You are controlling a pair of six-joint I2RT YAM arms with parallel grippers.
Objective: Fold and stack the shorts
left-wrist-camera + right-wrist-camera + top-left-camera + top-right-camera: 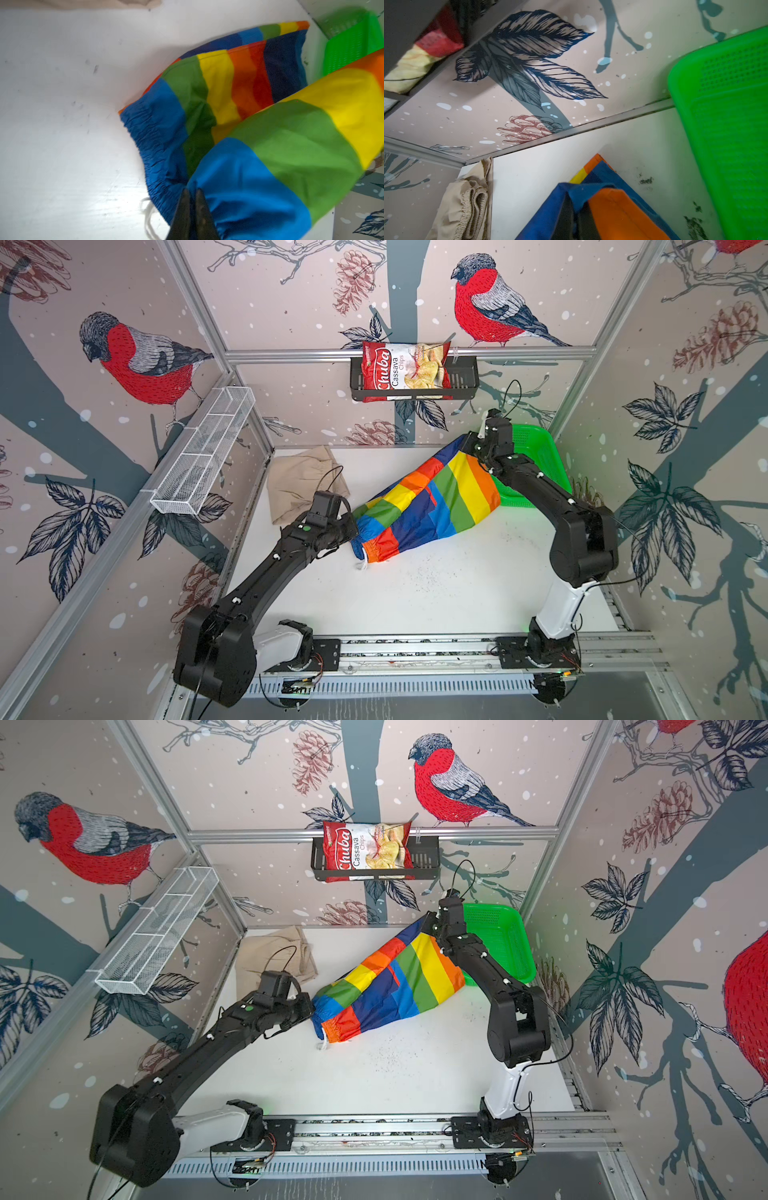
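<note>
The shorts' leg hem is hanging beside the green basket. Next, my right gripper should go down away from the basket toward the bare tabletop by the back wall (424,453) (554,170) and let go of the hem.
The rainbow shorts (432,506) (395,986) hang stretched between my two grippers above the white table. My left gripper (353,531) (192,190) is shut on the blue elastic waistband (158,145), and a white drawstring (148,214) dangles below it. At the far end, my right gripper (471,443) (576,199) is shut on a blue and orange leg hem (616,205), lifted near the back. The beige shorts (303,485) (274,957) (467,203) lie folded at the back left of the table.
A green plastic basket (536,464) (726,124) stands at the back right, just behind my right arm. On the back wall hangs a black rack (461,381) with a chips bag (403,371). A white wire shelf (203,452) is fixed to the left wall.
</note>
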